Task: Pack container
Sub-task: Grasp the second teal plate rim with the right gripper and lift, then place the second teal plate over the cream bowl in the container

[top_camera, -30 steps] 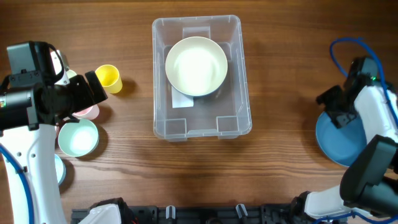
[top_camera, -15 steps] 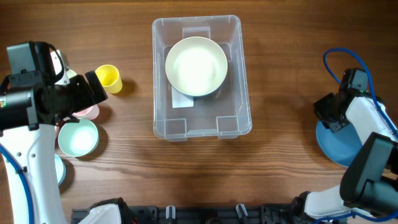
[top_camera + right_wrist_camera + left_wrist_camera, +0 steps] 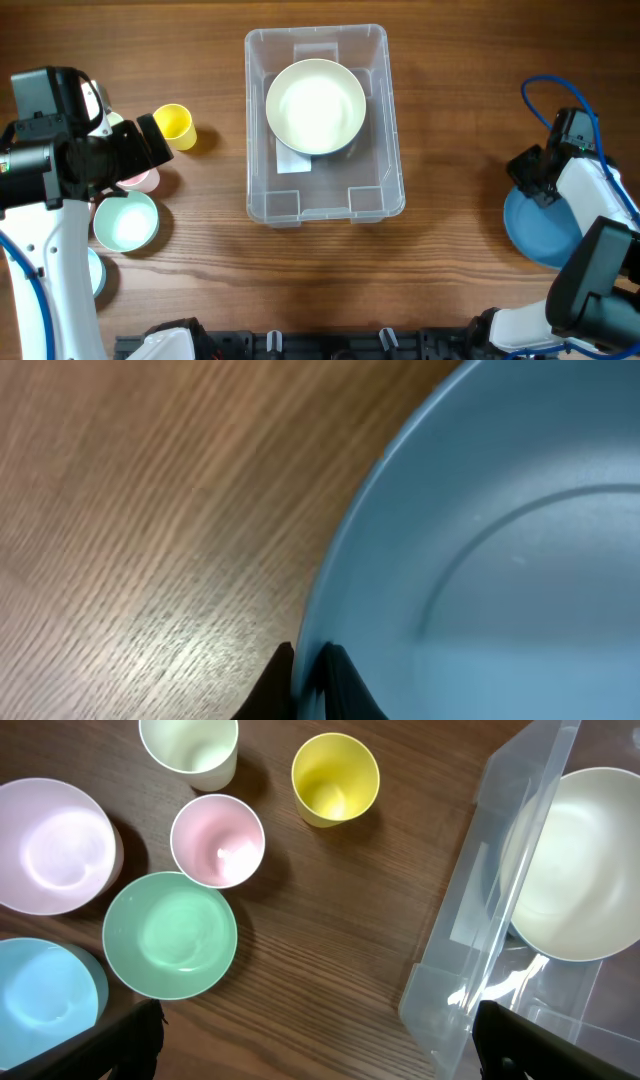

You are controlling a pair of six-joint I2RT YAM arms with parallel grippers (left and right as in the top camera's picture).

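My right gripper carries the blue bowl (image 3: 545, 235) up and over the container next, then down into the cream bowl (image 3: 315, 105), which stands empty.
The container (image 3: 393, 150), a large clear plastic bin, stands mid-table with a cream bowl (image 3: 315, 105) inside it. At the far right, my right gripper (image 3: 527, 180) is shut on the left rim of a blue bowl (image 3: 545, 235). In the right wrist view, the gripper (image 3: 308, 680) pinches the thin rim of the blue bowl (image 3: 500, 560), one finger on each side. My left gripper (image 3: 320, 1045) hangs open above bare wood, between the green bowl (image 3: 170, 933) and the container (image 3: 450, 970), holding nothing.
Left of the container stand a yellow cup (image 3: 335, 778), a pink cup (image 3: 217, 840), a pale green cup (image 3: 188, 745), a pale pink bowl (image 3: 55, 845) and a light blue bowl (image 3: 45, 995). A blue cable (image 3: 545, 95) loops above the right arm.
My right gripper has come down onto the blue bowl's left rim and its jaws have closed on it. The left arm has not moved.
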